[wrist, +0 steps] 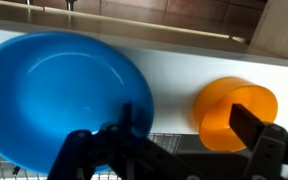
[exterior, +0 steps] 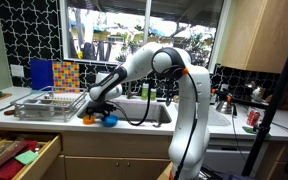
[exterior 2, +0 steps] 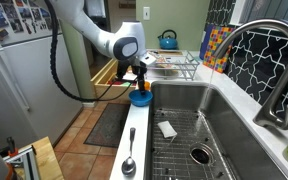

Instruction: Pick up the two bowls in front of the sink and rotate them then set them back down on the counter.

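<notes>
Both bowls' facing rims lie between my gripper's open fingers, so it will stay low over the gap and close on them next.
The blue bowl (wrist: 54, 100) and the orange bowl (wrist: 229, 115) sit side by side on the narrow strip of white counter (wrist: 169, 70) in front of the sink (exterior 2: 189, 120). Both show in both exterior views: blue (exterior: 109, 120) (exterior 2: 140, 98), orange (exterior: 87, 118) (exterior 2: 142, 86). My gripper (wrist: 189, 135) hangs low over them, open wide. One finger overlaps the blue bowl's rim and the other overlaps the orange bowl, with bare counter between them. It grips nothing that I can see. The gripper also shows in both exterior views (exterior: 99, 108) (exterior 2: 141, 75).
A wire dish rack (exterior: 49, 103) stands beside the bowls. A wire grid (exterior 2: 184, 150) and a white scrap (exterior 2: 167, 128) lie in the sink, with the tall faucet (exterior 2: 264, 60) behind. A spoon (exterior 2: 129, 165) lies on the counter strip. A drawer (exterior: 19, 155) stands open below. A red can (exterior: 251, 117) stands past the sink.
</notes>
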Robot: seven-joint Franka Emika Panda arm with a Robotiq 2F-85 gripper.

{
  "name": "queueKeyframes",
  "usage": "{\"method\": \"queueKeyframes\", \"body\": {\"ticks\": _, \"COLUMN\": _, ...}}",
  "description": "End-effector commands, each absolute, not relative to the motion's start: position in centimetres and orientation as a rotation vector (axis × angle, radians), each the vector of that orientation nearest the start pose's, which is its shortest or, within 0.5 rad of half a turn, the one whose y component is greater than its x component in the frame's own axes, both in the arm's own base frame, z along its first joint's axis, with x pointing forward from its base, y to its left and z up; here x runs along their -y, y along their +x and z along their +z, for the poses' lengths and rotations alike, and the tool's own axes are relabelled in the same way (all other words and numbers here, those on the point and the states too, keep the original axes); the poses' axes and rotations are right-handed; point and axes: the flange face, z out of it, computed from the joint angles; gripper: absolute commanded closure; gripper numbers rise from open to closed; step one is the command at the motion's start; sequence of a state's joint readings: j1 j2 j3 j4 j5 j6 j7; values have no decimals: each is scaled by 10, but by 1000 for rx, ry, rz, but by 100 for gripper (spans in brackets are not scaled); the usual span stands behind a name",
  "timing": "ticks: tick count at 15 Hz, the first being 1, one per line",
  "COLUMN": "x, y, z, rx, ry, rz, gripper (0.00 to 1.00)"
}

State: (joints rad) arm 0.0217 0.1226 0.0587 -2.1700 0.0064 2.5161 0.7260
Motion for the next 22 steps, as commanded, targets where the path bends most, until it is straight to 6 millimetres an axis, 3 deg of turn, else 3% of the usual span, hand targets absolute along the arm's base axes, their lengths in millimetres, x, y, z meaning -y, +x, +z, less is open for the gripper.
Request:
{"method": "queueKeyframes", "body": {"ticks": 1, "x": -45, "y": 575, "z": 355, "rx": -992, "ry": -2864, "rz": -296, "gripper": 13}}
{"method": "queueKeyframes", "body": {"ticks": 3, "x": -44, "y": 576, "z": 355, "rx": -993, "ry": -2865, "rz": -295, "gripper": 22}}
{"method": "queueKeyframes", "body": {"ticks": 4, "x": -44, "y": 576, "z": 355, "rx": -993, "ry": -2866, "rz": -295, "gripper": 21}}
{"method": "queueKeyframes", "body": {"ticks": 5, "x": -44, "y": 576, "z": 355, "rx": -993, "ry": -2867, "rz": -296, "gripper": 27}}
{"method": "queueKeyframes", "body": {"ticks": 9, "x": -43, "y": 577, "z": 356, "rx": -994, "ry": -2866, "rz": -298, "gripper": 37}}
{"method": "queueKeyframes", "body": {"ticks": 10, "x": -43, "y": 577, "z": 356, "rx": -994, "ry": -2866, "rz": -298, "gripper": 47}}
{"method": "queueKeyframes", "body": {"ticks": 11, "x": -43, "y": 577, "z": 357, "rx": -994, "ry": -2865, "rz": -299, "gripper": 47}}
{"method": "queueKeyframes", "body": {"ticks": 14, "x": -43, "y": 578, "z": 358, "rx": -996, "ry": -2864, "rz": -300, "gripper": 62}}
{"method": "queueKeyframes", "body": {"ticks": 15, "x": -43, "y": 578, "z": 358, "rx": -996, "ry": -2865, "rz": -301, "gripper": 61}}
{"method": "queueKeyframes", "body": {"ticks": 16, "x": -43, "y": 578, "z": 357, "rx": -997, "ry": -2864, "rz": -300, "gripper": 70}}
{"method": "queueKeyframes", "body": {"ticks": 17, "x": -43, "y": 578, "z": 358, "rx": -998, "ry": -2865, "rz": -301, "gripper": 70}}
{"method": "queueKeyframes", "body": {"ticks": 19, "x": -43, "y": 578, "z": 358, "rx": -999, "ry": -2864, "rz": -300, "gripper": 89}}
{"method": "queueKeyframes", "body": {"ticks": 22, "x": -44, "y": 577, "z": 365, "rx": -991, "ry": -2860, "rz": -307, "gripper": 99}}
